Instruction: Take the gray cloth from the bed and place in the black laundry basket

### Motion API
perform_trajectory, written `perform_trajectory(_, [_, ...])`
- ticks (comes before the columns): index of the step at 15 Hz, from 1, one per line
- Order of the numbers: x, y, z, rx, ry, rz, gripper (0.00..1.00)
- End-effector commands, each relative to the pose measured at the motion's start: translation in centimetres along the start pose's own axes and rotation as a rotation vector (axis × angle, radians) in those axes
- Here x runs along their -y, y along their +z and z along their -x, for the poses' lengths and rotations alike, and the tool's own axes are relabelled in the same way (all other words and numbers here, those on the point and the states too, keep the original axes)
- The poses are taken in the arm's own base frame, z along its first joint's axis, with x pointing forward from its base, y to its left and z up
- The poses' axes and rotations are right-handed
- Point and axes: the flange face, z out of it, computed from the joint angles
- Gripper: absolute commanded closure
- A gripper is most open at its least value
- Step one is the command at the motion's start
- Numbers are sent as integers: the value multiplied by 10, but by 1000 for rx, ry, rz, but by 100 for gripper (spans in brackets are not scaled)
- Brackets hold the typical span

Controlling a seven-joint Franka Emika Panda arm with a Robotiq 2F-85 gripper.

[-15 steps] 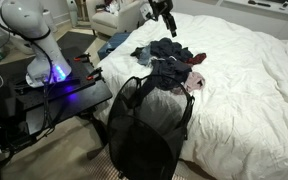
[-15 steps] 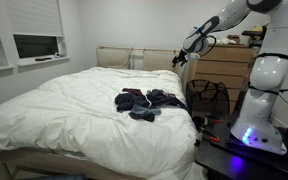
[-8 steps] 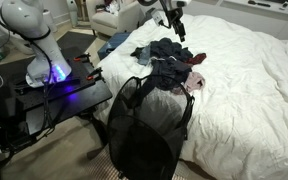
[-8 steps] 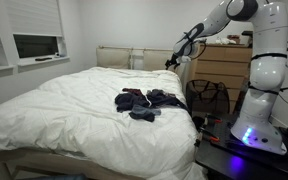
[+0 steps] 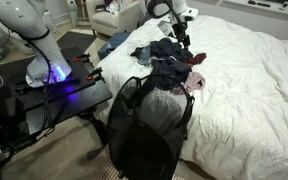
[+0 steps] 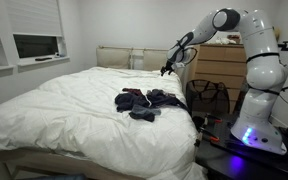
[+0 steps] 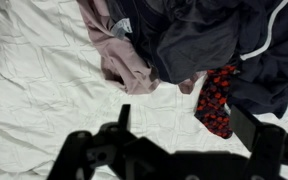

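The open fingers of my gripper are still high above the pile, so my gripper will move almost straight down next, onto the bunched gray cloth (image 5: 171, 70) (image 7: 199, 40).
The gray cloth (image 7: 199, 40) lies in a pile of clothes on the bed's white duvet (image 5: 249, 90); it is the dark bunched piece at the top of the wrist view. The pile shows in both exterior views (image 5: 166, 50) (image 6: 144, 100). My gripper (image 5: 184, 35) (image 6: 165, 70) hangs above the pile's far edge, open and empty, with both fingers spread high over the clothes (image 7: 184, 125). The black laundry basket (image 5: 144, 125) stands on the floor against the bed side, just below the pile; it also shows in an exterior view (image 6: 209, 97).
A pink cloth (image 7: 119, 55), a red-and-black patterned piece (image 7: 216, 100) and a navy garment (image 7: 274, 60) lie tangled with the gray cloth. The robot base (image 5: 44, 60) stands on a black cart beside the basket. A dresser (image 6: 219, 65) is behind.
The arm has swung in over the bed and come down toward the clothes pile. The gripper stays open. The clothes and basket have not moved.
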Motion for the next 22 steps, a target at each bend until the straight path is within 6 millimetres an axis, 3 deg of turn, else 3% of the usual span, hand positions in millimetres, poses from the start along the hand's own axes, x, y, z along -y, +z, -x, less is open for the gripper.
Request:
perform_trajectory(1, [-4,34,-9,52,-23,-42,0])
perform_trajectory(6, [6,87,-3,144,-35,-71,0])
perform_trajectory(13, [32,142,5,227,-60,-101,0])
perform_trajectory(21, [27,183,13,285,-50,-36,0])
perform_trajectory(22, [25,185,13,288,-47,-25,25])
